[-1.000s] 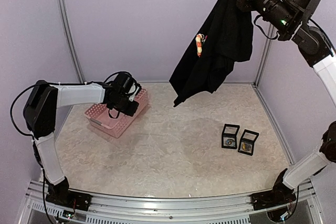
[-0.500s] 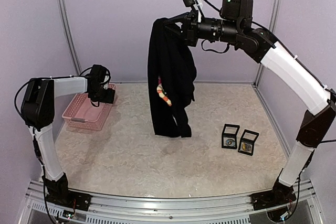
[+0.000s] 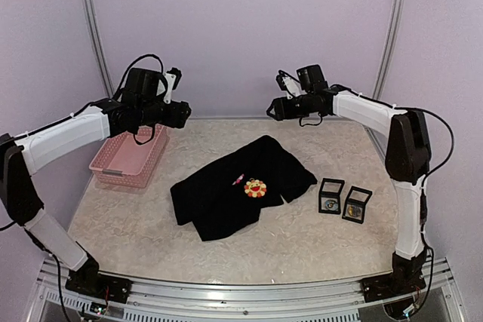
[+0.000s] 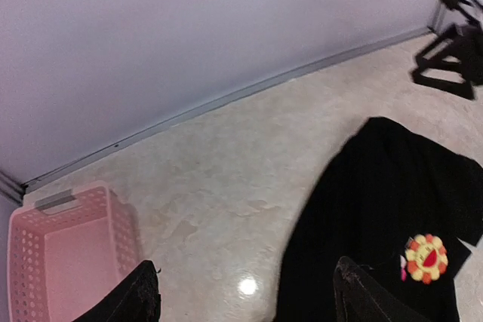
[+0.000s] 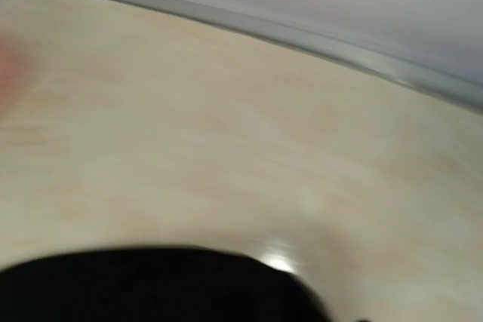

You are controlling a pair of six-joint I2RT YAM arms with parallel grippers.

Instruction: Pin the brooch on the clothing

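I will next swing my left gripper back while turning it, then lower it to the shirt's near edge [image 3: 201,231].
The clothing [image 3: 226,197], a black T-shirt, lies crumpled flat on the middle of the table, its orange flower [image 3: 255,187] face up. In the left wrist view the clothing [image 4: 377,201] fills the lower right. A small round brooch [image 3: 329,203] sits in the left of two open black boxes. My left gripper [image 3: 186,113] hovers above the table left of the shirt. Its fingers [image 4: 143,295] stand wide apart, nothing between them. My right gripper [image 3: 272,108] hangs over the shirt's far edge, jaws apart and empty. The right wrist view is blurred, with only black cloth [image 5: 151,284] at the bottom.
A pink basket [image 3: 128,160] stands at the left, below my left arm. The second black box [image 3: 357,203] stands right of the first, near the right arm's upright link. The back wall runs close behind both grippers.
The right arm swung the hanging shirt leftward and down, then let go; the shirt now lies on the table. The left gripper opened and rose away from the basket.
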